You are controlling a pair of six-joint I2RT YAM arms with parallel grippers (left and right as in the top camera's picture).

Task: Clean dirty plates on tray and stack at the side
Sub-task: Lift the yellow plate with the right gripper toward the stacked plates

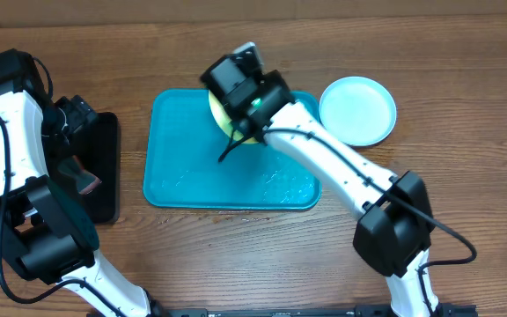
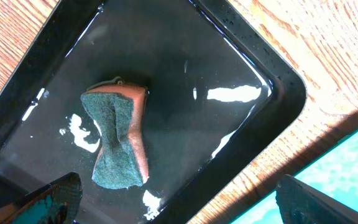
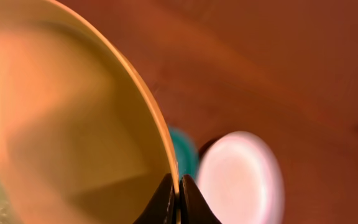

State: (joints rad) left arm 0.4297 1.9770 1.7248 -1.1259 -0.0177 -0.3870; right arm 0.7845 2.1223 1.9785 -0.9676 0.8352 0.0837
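The pale cyan plate (image 1: 357, 110) (image 3: 236, 179) lies beside the tray, so my right gripper next goes toward the right in the overhead view, then down onto that plate to release.
The yellow-green plate (image 1: 222, 113) is tilted up on edge over the far part of the teal tray (image 1: 183, 167), mostly hidden under my right arm. My right gripper (image 3: 178, 200) is shut on this plate's rim (image 3: 157, 118). A pale cyan plate (image 1: 357, 110) lies on the table right of the tray and shows as a blurred pale disc (image 3: 241, 180) in the right wrist view. My left gripper (image 2: 179, 208) hangs open above the black tray (image 2: 272, 87), nothing between its fingertips (image 2: 51, 199). A sponge (image 2: 118, 137) lies free in that tray just beyond them.
The black tray (image 1: 106, 167) with the sponge (image 1: 84, 182) stands left of the teal tray, a strip of wooden table between them. A wet film covers both tray floors. The teal tray's corner (image 2: 347, 162) shows beside the black tray.
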